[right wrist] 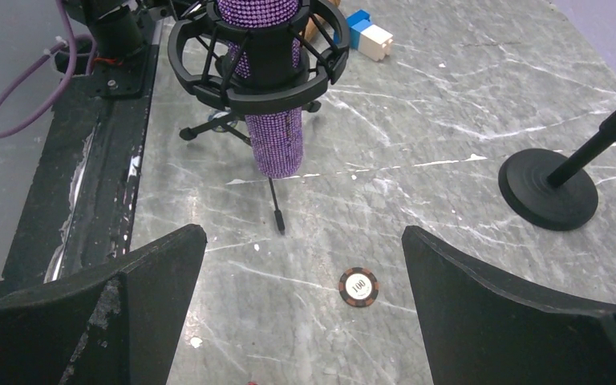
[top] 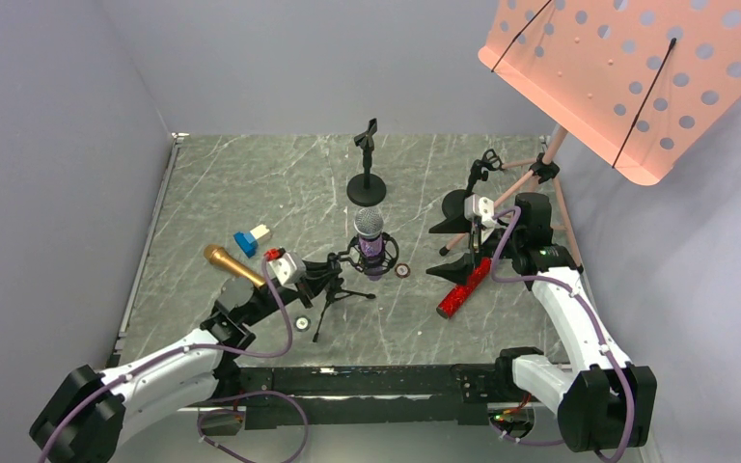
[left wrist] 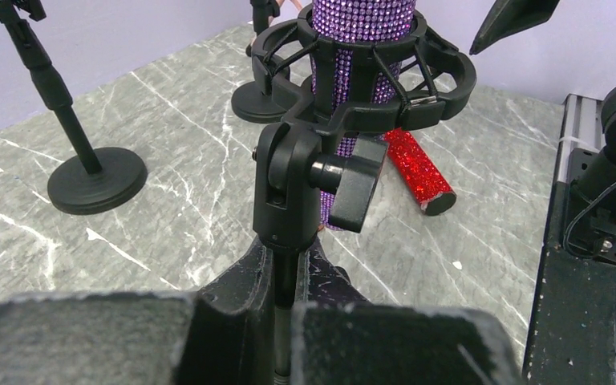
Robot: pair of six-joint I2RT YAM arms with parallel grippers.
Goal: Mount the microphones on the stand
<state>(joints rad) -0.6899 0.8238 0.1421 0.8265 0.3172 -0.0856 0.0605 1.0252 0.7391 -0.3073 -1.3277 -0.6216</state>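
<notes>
My left gripper needs to carry the stand outward next, to the left in the top view, and release it on the far table corner (top: 224, 177), because that spot is empty.
The purple glitter microphone (top: 370, 241) stands upright in the black shock mount of a small tripod stand (top: 333, 289). My left gripper (left wrist: 293, 257) is shut on that stand's thin pole, just under the mount's swivel knob (left wrist: 351, 183). The gold microphone (top: 233, 264) lies on the table to the left. The red glitter microphone (top: 464, 287) lies to the right, below my right gripper (top: 449, 241). In the right wrist view my right gripper (right wrist: 305, 249) is open and holds nothing, facing the purple microphone (right wrist: 273, 136).
A round-base stand (top: 368, 183) with an empty clip stands behind the purple microphone. Another clip stand (top: 478, 174) and a pink perforated music stand (top: 627, 77) are at the back right. A poker chip (right wrist: 358, 286) and a blue-and-white block (top: 251, 238) lie on the table.
</notes>
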